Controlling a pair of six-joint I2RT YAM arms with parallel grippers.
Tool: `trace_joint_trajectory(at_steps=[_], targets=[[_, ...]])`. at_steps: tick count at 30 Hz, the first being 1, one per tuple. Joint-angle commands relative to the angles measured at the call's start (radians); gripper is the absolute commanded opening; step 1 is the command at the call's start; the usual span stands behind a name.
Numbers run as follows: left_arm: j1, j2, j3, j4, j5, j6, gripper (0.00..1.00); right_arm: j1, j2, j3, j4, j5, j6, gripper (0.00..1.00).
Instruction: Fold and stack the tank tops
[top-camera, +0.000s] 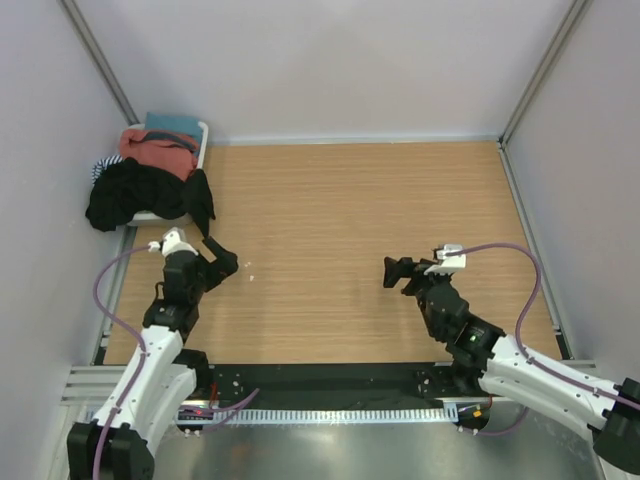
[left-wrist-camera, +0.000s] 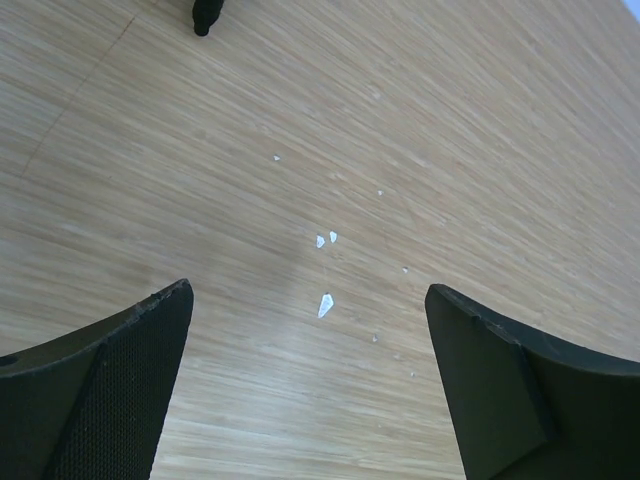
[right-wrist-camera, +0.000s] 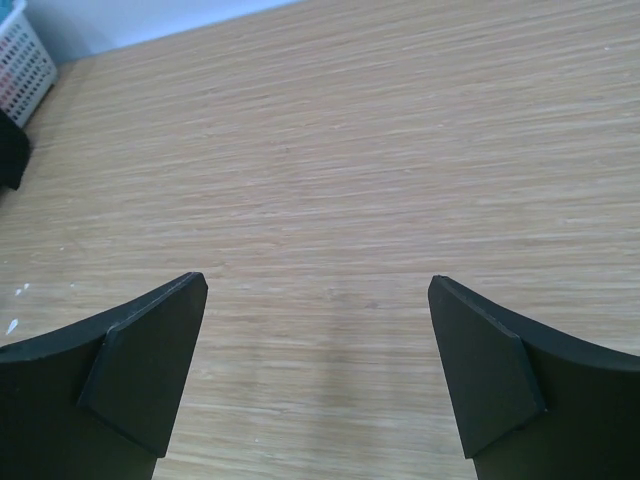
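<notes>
The black tank top lies over the rust-red one. My left gripper will swing outward next, turn, and close on the black tank top over the basket's front rim (top-camera: 160, 200).
The black tank top (top-camera: 140, 195) spills over the front of the white basket (top-camera: 203, 135) at the far left, one strap trailing onto the table. The rust-red tank top (top-camera: 155, 150) lies bunched in the basket behind it. My left gripper (top-camera: 228, 262) hovers open just in front of that strap, with nothing between its fingers (left-wrist-camera: 120, 370); the strap's black tip (left-wrist-camera: 205, 15) shows at the top of the left wrist view. My right gripper (top-camera: 392, 272) is open and empty over bare wood at the right-centre, far from the clothes. In the right wrist view the black cloth (right-wrist-camera: 10, 150) peeks in at the left edge.
A teal cloth (top-camera: 170, 123) and a striped cloth (top-camera: 100, 168) also lie in the basket (right-wrist-camera: 22, 65). Small white flecks (left-wrist-camera: 325, 303) dot the wooden table (top-camera: 340, 220) under my left gripper (left-wrist-camera: 305, 290). Walls close the table at the back and both sides.
</notes>
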Motion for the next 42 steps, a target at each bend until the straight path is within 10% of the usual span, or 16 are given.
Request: trace_joint_trajectory(at_steps=[1,10,23,42], targets=[[0.005,-0.057,-0.023,0.001,-0.023,-0.086,1.00,-0.001,-0.036,-0.003,0.061,-0.066,-0.029,1.00],[0.014,0.070,0.301,-0.240,-0.196,-0.313,0.93,-0.001,-0.054,-0.025,0.081,-0.100,-0.043,1.00],[0.166,0.636,0.985,-0.537,-0.384,-0.325,0.80,-0.001,0.032,-0.003,0.095,-0.135,-0.029,1.00],[0.368,1.306,1.434,-0.687,-0.412,-0.299,0.77,-0.001,0.018,-0.002,0.056,-0.069,-0.009,1.00]])
